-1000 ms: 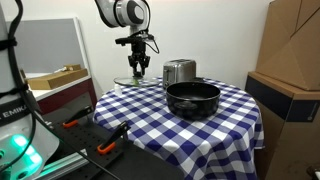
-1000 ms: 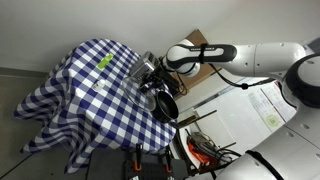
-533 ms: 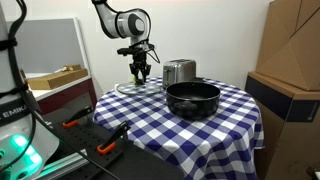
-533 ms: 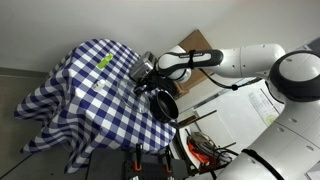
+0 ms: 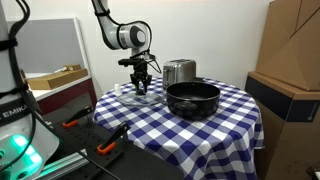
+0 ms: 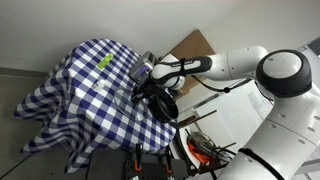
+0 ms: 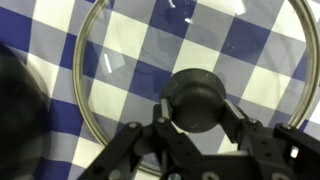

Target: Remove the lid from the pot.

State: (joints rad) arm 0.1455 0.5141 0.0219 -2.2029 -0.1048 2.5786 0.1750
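The robot's gripper will move down slightly toward the checked cloth below the lid (image 5: 141, 103) and release the knob, since that cloth is clear beside the open pot (image 5: 192, 99).
The see-through glass lid (image 7: 125, 70) with its dark knob (image 7: 197, 92) lies over the blue-and-white checked cloth. My gripper (image 7: 197, 112) is shut on the knob, one finger on each side. In an exterior view the gripper (image 5: 142, 84) holds the lid (image 5: 140, 97) low at the tabletop, left of the black pot (image 5: 192, 99), which stands open. Whether the lid rests on the cloth I cannot tell. In the other exterior view the gripper (image 6: 140, 87) is beside the pot (image 6: 165, 103) near the table edge.
A shiny steel toaster (image 5: 179, 72) stands behind the pot. A large cardboard box (image 5: 290, 60) is beside the round table. Orange-handled tools (image 5: 105, 147) lie on a lower surface in front. A tray with a flat box (image 5: 55, 77) sits to the side.
My gripper has come almost straight down with the lid, to just over the cloth beside the pot.
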